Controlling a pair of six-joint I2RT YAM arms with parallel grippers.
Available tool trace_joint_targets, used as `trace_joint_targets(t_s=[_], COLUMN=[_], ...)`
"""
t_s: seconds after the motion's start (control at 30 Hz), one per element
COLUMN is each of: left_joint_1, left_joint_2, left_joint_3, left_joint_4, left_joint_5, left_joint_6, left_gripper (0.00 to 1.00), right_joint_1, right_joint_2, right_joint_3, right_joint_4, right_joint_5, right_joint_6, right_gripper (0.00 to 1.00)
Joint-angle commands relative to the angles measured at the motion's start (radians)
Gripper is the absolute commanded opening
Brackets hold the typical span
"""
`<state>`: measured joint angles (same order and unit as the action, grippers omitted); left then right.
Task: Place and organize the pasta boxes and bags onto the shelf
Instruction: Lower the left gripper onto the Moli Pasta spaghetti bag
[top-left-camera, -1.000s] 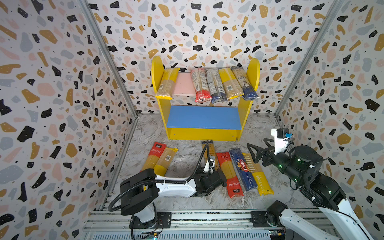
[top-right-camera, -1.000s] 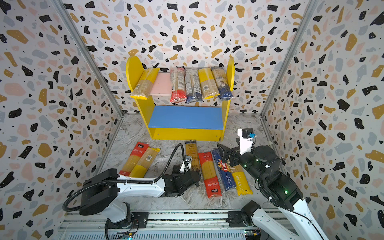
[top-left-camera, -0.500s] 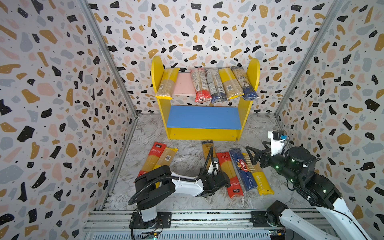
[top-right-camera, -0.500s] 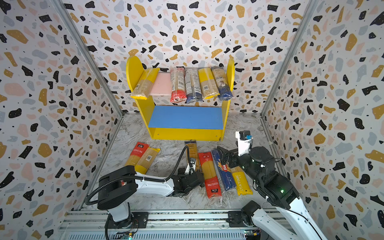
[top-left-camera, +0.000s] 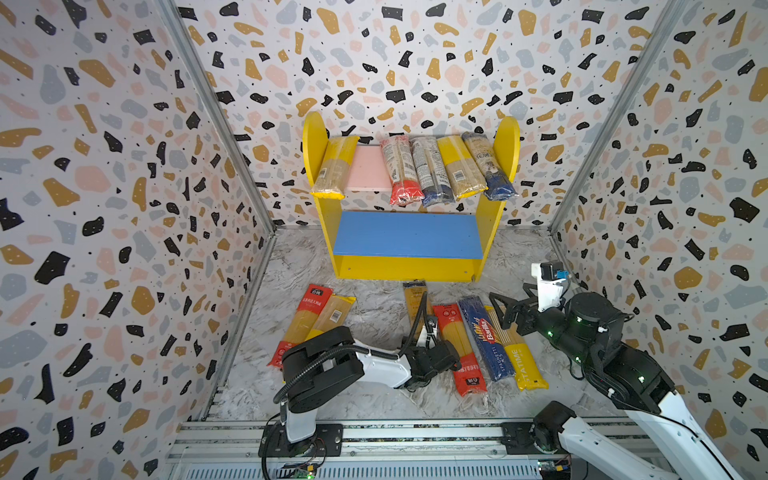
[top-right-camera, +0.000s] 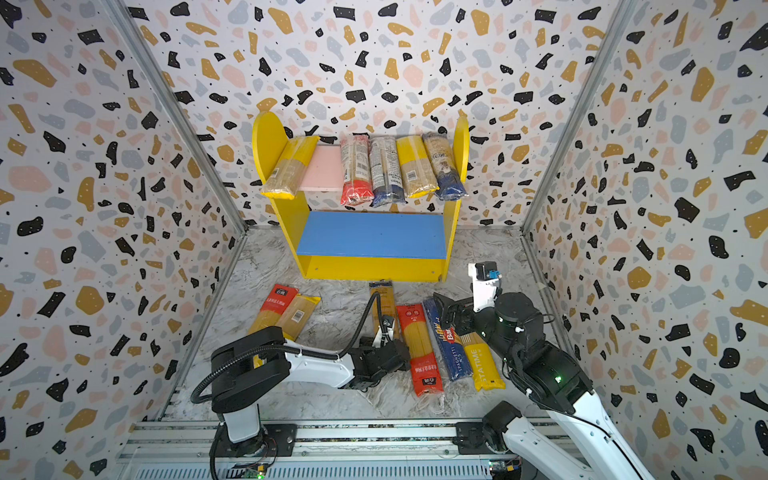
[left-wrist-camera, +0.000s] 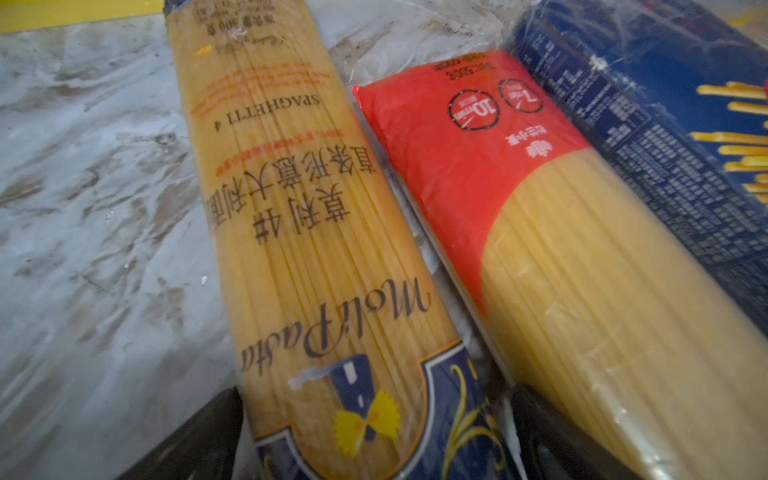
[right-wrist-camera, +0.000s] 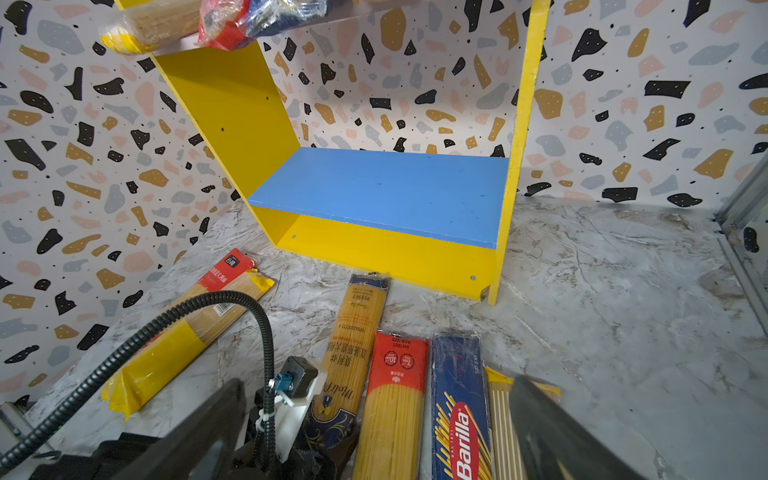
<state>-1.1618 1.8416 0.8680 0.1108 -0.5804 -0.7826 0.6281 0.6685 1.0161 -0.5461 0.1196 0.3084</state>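
Observation:
The Moli pack's near end (left-wrist-camera: 369, 438) lies between my left gripper's fingers, crowded by the red pack. My left gripper moves away from the red pack next and closes.
The shelf (top-left-camera: 409, 268) (top-right-camera: 374, 268) stands at the back; its pink upper board carries several pasta packs (top-left-camera: 432, 170) and its blue lower board (right-wrist-camera: 386, 195) is bare. More packs lie on the floor: a dark-blue-ended Moli pack (top-left-camera: 414, 301) (left-wrist-camera: 299, 232), a red pack (top-left-camera: 459, 345), the blue Barilla (top-left-camera: 484, 336) (right-wrist-camera: 459, 415) and the yellow STATIME (top-left-camera: 521, 359). My left gripper (top-left-camera: 432, 354) (left-wrist-camera: 374, 436) is open, its fingers (left-wrist-camera: 208, 436) straddling the Moli pack's near end. My right gripper (top-left-camera: 513, 301) (right-wrist-camera: 374, 432) hangs open above the Barilla and STATIME packs, holding nothing.
A red-topped pack (top-left-camera: 307, 316) and a yellow-ended pack (top-left-camera: 332, 318) lie side by side on the floor's left. Speckled walls close in the marble floor (top-left-camera: 374, 403) on three sides. A metal rail (top-left-camera: 395, 432) with both arm bases runs along the front.
The left arm's elbow has swung to the right and its gripper has shifted slightly right over the Moli pack. The right gripper has edged a little left. Both stay open.

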Motion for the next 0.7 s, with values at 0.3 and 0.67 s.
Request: trace_joint_targets(t_s=[0.3, 0.67], left_joint_1=[0.071, 0.07], left_joint_2=[-0.153, -0.1], left_joint_3=[-0.164, -0.111], left_joint_4=[0.007, 0.072], left_joint_5=[0.022, 0.08], left_joint_6=[0.034, 0.103], left_gripper=[1.0, 0.99], right_joint_1=[0.004, 0.003], right_joint_2=[0.023, 0.036], right_joint_3=[-0.032, -0.023], right_joint_4=[0.072, 0.067], right_joint_5=[-0.015, -0.006], right_joint_6=[0.005, 0.006], right_gripper=[0.99, 0.99])
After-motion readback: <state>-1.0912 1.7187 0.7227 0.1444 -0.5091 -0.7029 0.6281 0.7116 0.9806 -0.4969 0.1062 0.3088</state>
